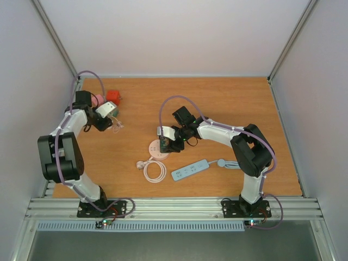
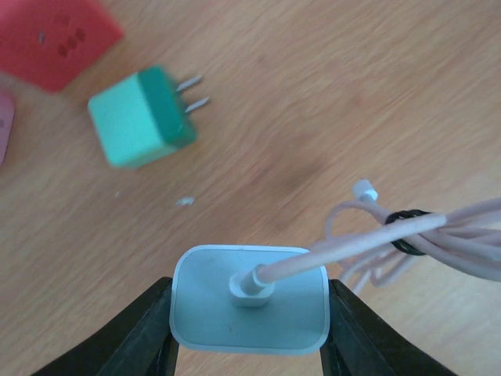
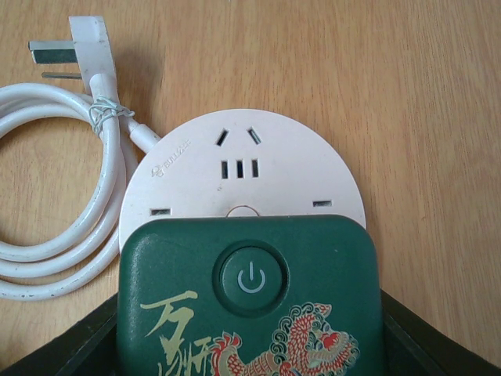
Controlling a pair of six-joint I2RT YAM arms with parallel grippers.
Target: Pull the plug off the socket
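Next, my left gripper needs to move down and sideways to release the charger block (image 2: 249, 309), since bare tabletop lies below the gripper and to its left in the top view.
A round white socket (image 3: 243, 168) lies on the wooden table, also in the top view (image 1: 157, 148). A dark green plug block (image 3: 250, 298) with a power button and a dragon print covers its near half. I cannot see its prongs. My right gripper (image 3: 250, 345) is shut on this green plug, one finger on each side; in the top view it (image 1: 167, 142) is right over the socket. My left gripper (image 2: 249, 321) is shut on a white charger block (image 2: 249, 309) with a pink cable (image 2: 407, 235), at the far left (image 1: 109, 111).
A light green two-prong adapter (image 2: 141, 117) and a red cube socket (image 2: 55, 35) lie beyond the left gripper. The round socket's white coiled cord and plug (image 3: 86, 47) lie to its left. A blue-white power strip (image 1: 190, 170) lies near the right arm.
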